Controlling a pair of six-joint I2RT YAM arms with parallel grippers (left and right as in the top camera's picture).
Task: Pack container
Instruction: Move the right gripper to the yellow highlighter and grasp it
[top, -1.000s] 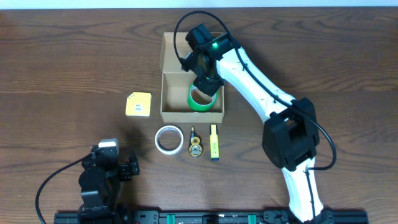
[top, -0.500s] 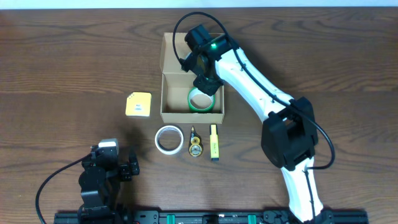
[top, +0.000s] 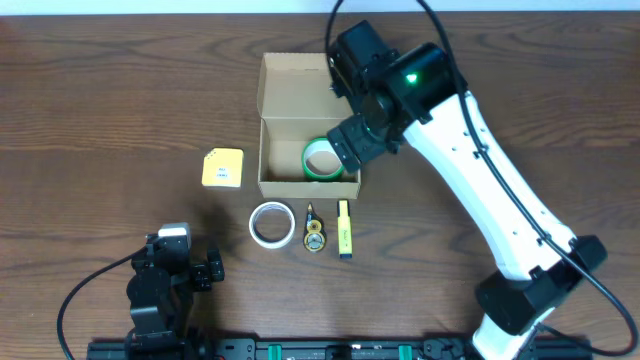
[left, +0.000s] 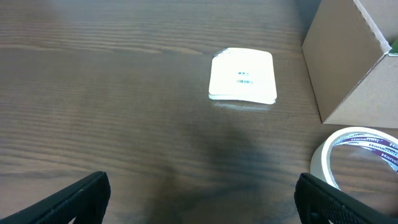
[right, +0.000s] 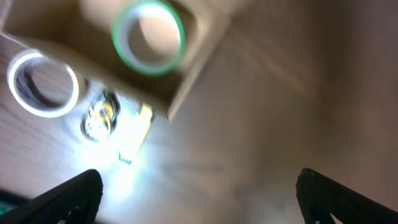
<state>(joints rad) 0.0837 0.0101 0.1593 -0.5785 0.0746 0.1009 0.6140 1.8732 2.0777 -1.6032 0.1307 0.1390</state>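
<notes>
I need to move my open right gripper back from the box and down onto the yellow highlighter's body (top: 345, 232) (right: 137, 132) next, because the highlighter is on the tabletop outside the box.
The container (top: 300, 120) is a tan cardboard box standing open, its flap lid folded back at the far side. A green tape roll (top: 321, 160) lies flat in its near right corner, also seen in the blurred right wrist view as the green tape roll (right: 148, 36). My right gripper (top: 358, 142) hovers above the box's right wall, open and empty, and in its own view the right gripper (right: 202, 199) has its fingers spread wide. At the table's near left, my left gripper (left: 202, 199) is open over bare wood with nothing in it.
In front of the box lie a white tape roll (top: 271, 223), a small gold-coloured item (top: 314, 237) and a yellow highlighter (top: 344, 228). A yellow sticky-note pad (top: 222, 168) sits left of the box. The left arm base (top: 160, 290) rests at the near left.
My right gripper has opened, let go of the green tape roll inside the box, and risen up and to the right. The left arm has not moved.
</notes>
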